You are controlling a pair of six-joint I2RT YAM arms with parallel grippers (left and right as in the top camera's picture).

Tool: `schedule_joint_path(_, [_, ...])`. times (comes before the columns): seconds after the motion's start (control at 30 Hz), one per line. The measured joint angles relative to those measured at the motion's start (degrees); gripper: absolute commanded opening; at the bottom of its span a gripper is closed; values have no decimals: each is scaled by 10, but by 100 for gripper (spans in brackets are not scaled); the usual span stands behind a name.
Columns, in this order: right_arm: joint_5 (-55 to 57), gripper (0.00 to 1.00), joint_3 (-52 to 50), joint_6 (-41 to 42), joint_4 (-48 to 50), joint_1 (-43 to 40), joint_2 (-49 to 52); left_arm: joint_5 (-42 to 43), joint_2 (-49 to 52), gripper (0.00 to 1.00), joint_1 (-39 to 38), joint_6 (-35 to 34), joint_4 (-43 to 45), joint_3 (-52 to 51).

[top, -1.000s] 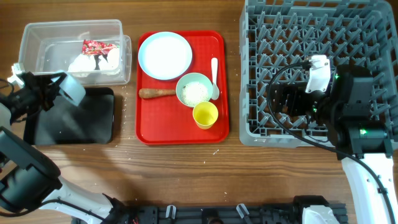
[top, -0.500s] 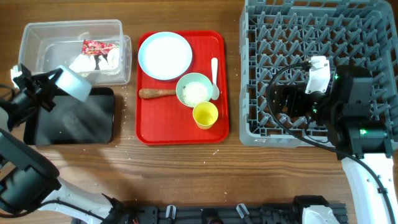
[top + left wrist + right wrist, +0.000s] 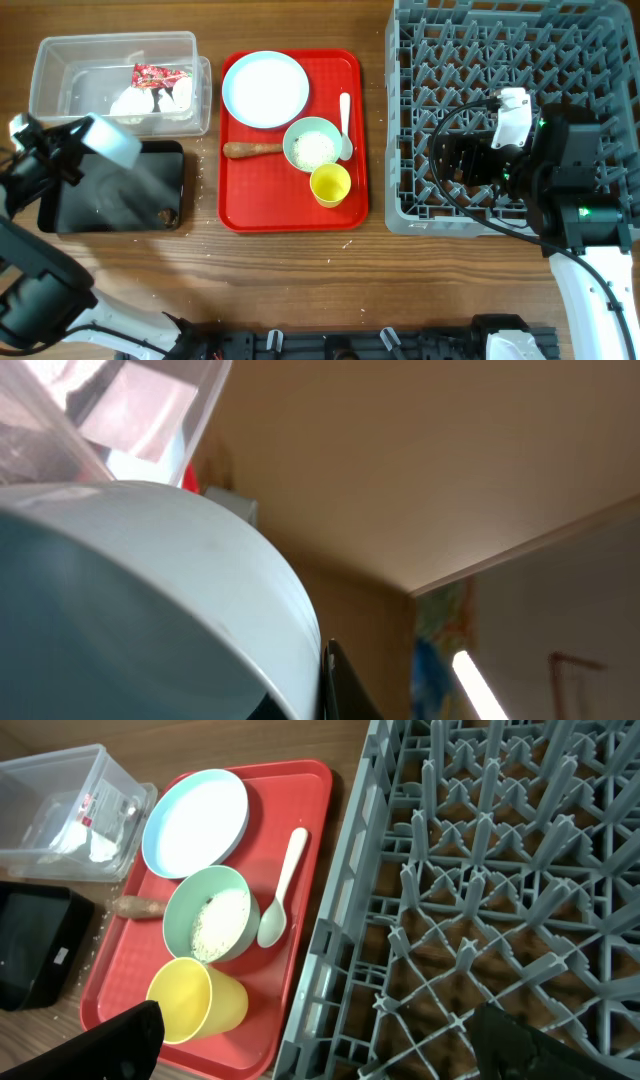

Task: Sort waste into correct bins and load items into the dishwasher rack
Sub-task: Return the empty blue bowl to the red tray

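To the right of my left gripper in the overhead view, the serving tray's near corner (image 3: 253, 190) is bare, so next I swing over it, lower the bowl and release.
My left gripper (image 3: 88, 138) is shut on the rim of a small pale-blue bowl (image 3: 113, 142), held tipped over the black tray (image 3: 100, 200). A small brown lump (image 3: 168, 214) lies in that tray. In the left wrist view the bowl (image 3: 150, 590) fills the lower left of the frame beside one dark finger (image 3: 342, 692). The clear tub (image 3: 60, 70) holds the red wrapper (image 3: 155, 74) and white tissue (image 3: 140, 100). My right gripper (image 3: 443, 163) hangs open and empty over the grey rack (image 3: 600, 40) near its left front edge; it also shows in the right wrist view (image 3: 320, 1060).
The red serving tray (image 3: 240, 210) carries the pale-blue plate (image 3: 265, 89), a pale-green bowl of rice (image 3: 313, 146), the brown food stick (image 3: 250, 150), the white spoon (image 3: 345, 125) and the yellow cup (image 3: 330, 184). A few rice grains lie on the table.
My left gripper has tilted the pale-blue bowl over the black tray, and the brown lump now lies in the tray. The right arm has not moved.
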Motion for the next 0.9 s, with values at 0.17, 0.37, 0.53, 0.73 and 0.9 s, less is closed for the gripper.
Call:
schedule_joint_path(0.17, [0,100,0,0,0,0,0,-135,-96,4,-131,17,-1,0])
schedule_joint_path(0.37, [0,100,0,0,0,0,0,-484,-169,4,-386,14,-25,1])
schedule_joint_path(0.53, [0,100,0,0,0,0,0,-666,-146,4,-553,9,-1,-21])
schedule_joint_path(0.73, [0,100,0,0,2,0,0,-775,-86,4,-649,-10,21,-53])
schedule_joint_path(0.9, [0,100,0,0,2,0,0,-803,-74,20,-666,-21,20,-53])
